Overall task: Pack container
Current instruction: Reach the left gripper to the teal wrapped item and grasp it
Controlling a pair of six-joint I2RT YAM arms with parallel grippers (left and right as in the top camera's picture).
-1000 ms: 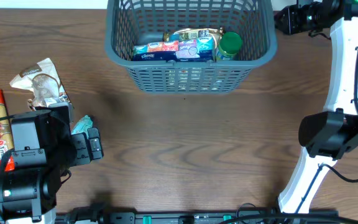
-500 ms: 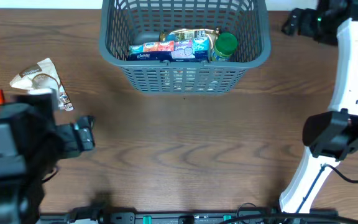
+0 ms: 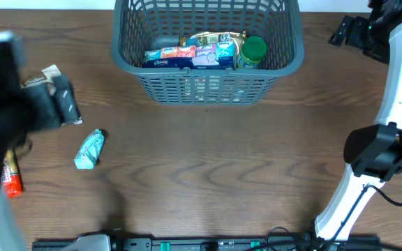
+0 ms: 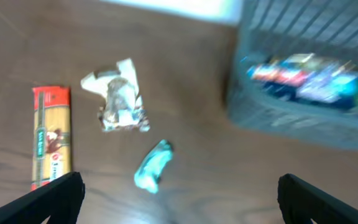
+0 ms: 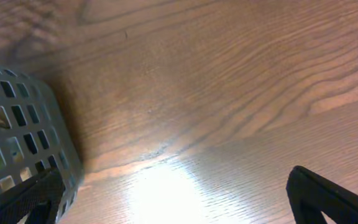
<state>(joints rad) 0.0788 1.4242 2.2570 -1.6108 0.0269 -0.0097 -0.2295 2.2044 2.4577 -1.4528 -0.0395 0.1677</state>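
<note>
The left gripper lowers onto the packet's middle [image 3: 89, 150] [image 4: 154, 166] next and closes its fingers. The teal packet lies alone on bare wood below this open, empty gripper.
The container [image 3: 202, 89], a dark grey slotted basket, stands at the table's far middle and holds a tissue pack [image 3: 180, 56], a gold packet [image 3: 218, 38] and a green-lidded jar [image 3: 255, 50]. My left gripper [image 3: 60, 104] hovers high over the left side, blurred. In the left wrist view the left gripper [image 4: 182, 208] is open with nothing between its fingers, above a teal packet [image 4: 153, 165]. My right gripper [image 3: 351, 31] hangs to the right of the basket. Its wrist view shows the right gripper [image 5: 179, 205] open over bare wood, the basket wall [image 5: 23, 130] at left.
On the left of the table lie the teal packet [image 3: 89, 148], a crumpled beige bag [image 3: 44, 75] and a red pasta box [image 3: 9, 178], partly hidden by my left arm. The right arm's white links [image 3: 396, 90] run down the right side.
My left arm has risen toward the camera, uncovering the teal packet on the table. My right gripper has opened and drawn away to the right of the basket, which shifted slightly left.
</note>
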